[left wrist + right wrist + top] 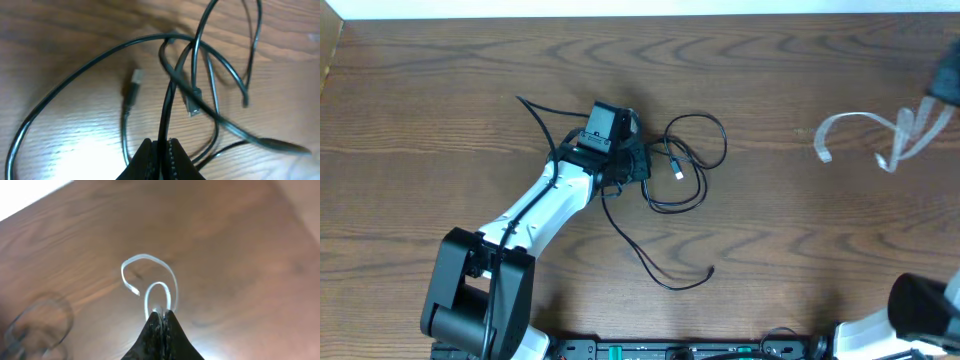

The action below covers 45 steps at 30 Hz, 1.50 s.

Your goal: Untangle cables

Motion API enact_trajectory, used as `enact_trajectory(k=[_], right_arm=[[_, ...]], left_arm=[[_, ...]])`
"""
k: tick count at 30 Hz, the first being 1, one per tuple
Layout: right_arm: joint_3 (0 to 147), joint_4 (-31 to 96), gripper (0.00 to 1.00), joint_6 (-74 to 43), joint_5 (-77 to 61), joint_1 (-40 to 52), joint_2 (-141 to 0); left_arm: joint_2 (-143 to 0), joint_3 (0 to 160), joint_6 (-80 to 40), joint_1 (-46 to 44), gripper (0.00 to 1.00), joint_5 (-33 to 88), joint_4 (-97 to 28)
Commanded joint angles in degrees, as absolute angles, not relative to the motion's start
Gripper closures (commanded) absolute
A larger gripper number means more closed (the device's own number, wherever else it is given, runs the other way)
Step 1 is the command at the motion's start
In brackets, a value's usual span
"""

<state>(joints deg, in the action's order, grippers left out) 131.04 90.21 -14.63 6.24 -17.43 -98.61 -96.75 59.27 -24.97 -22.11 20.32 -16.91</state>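
Note:
My right gripper should next swing to the right in the overhead view and back, over bare wood. It should keep the white cable away from the black tangle in the middle of the table.
A tangle of black cables (686, 165) lies mid-table, with one loose tail running toward the front edge (660, 270). My left gripper (631, 160) sits at the tangle's left side. In the left wrist view it (162, 146) is shut on one black cable (167, 102), which rises from the jaws into crossing loops. Two small plugs (135, 78) (192, 103) lie among them. The white cable (872, 128) is far to the right, looped and partly lifted. My right gripper (944, 84), blurred at the frame edge, is shut on it (161, 313). The white loop (149, 274) hangs beyond the jaws.
The wooden table (790, 230) ends at a pale strip along the far edge (620, 8). My left arm (535, 210) reaches in from the front left. The right arm's base (920, 305) sits at the front right corner.

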Motion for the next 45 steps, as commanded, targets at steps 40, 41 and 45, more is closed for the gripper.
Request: enact_trajectory(k=[40, 41, 45], right_arm=[[123.7, 83.9, 0.99, -22.9, 9.5, -67.4, -116.6], [122.1, 83.0, 0.99, -22.9, 9.3, -68.4, -116.6], [119.4, 80.9, 0.99, -22.9, 7.8, -70.0, -116.6]], left_arm=[[-95.8, 59.2, -23.0, -22.4, 0.88, 24.9, -9.0], [-95.8, 59.2, -23.2, -22.4, 0.89, 25.0, -8.7], [-95.8, 59.2, -23.2, -22.4, 0.88, 25.1, -8.4]])
